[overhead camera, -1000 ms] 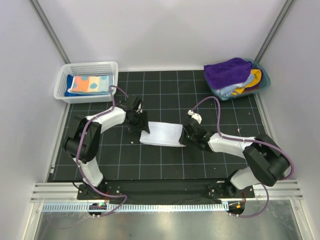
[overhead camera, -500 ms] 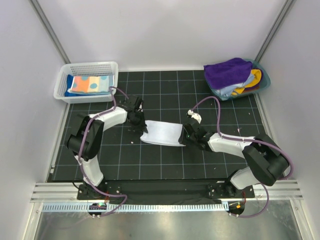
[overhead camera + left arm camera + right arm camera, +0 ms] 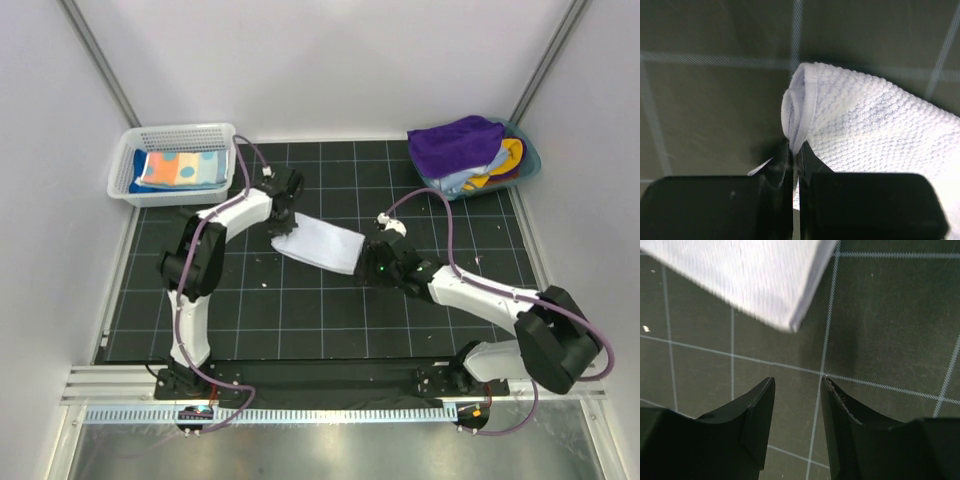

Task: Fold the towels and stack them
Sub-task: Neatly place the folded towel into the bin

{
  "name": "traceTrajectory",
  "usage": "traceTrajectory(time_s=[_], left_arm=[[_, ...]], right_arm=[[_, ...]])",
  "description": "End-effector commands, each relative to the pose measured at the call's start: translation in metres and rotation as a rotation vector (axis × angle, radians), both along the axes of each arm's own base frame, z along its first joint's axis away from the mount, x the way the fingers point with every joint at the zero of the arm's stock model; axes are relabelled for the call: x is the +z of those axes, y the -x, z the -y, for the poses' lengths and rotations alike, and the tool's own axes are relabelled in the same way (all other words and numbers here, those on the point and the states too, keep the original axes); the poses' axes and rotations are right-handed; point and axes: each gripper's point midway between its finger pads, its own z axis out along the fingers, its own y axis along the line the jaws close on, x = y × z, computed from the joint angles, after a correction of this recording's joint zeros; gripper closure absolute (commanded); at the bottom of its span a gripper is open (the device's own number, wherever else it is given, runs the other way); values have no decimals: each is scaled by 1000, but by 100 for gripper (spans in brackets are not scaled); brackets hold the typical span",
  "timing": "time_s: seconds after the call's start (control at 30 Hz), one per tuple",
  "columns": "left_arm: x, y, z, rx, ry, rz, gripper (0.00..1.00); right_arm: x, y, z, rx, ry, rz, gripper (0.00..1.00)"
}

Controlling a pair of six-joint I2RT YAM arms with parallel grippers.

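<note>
My left gripper lifts the white towel (image 3: 322, 243) next and carries it outward over the basket. It then releases it onto the polka-dot towel (image 3: 180, 168), since that already lies folded there.
A folded white towel (image 3: 322, 243) lies slanted on the black grid mat, one end lifted. My left gripper (image 3: 284, 222) is shut on that towel's corner; in the left wrist view the white towel (image 3: 875, 120) bunches between the closed jaws of the left gripper (image 3: 795, 150). My right gripper (image 3: 372, 262) stands open just off the towel's right corner, and in the right wrist view nothing lies between the jaws of the right gripper (image 3: 797, 381), with the white towel (image 3: 755, 275) ahead of them. A polka-dot towel (image 3: 180, 168) lies folded in the basket. A purple towel (image 3: 455, 143) tops a heap of towels.
The white mesh basket (image 3: 128, 160) stands at the back left of the mat. A teal tub (image 3: 530, 155) holding the heap stands at the back right. White walls with metal rails close in both sides, and a metal rail runs along the near edge.
My left gripper shut on the white towel's left corner and pulled it toward the back, turning the towel. My right gripper opened, let go of the right edge, and drew back slightly.
</note>
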Motion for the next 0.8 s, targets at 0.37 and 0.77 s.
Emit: traceTrajectory(time_s=[0.37,0.77], left_arm=[[99,-126,-110,176,-658,315,100],[156,-174,-192,292,-812,468,100]], right_arm=[[35,19,29,-7,29,58,51],[0,38,46,-40,66,-8,51]])
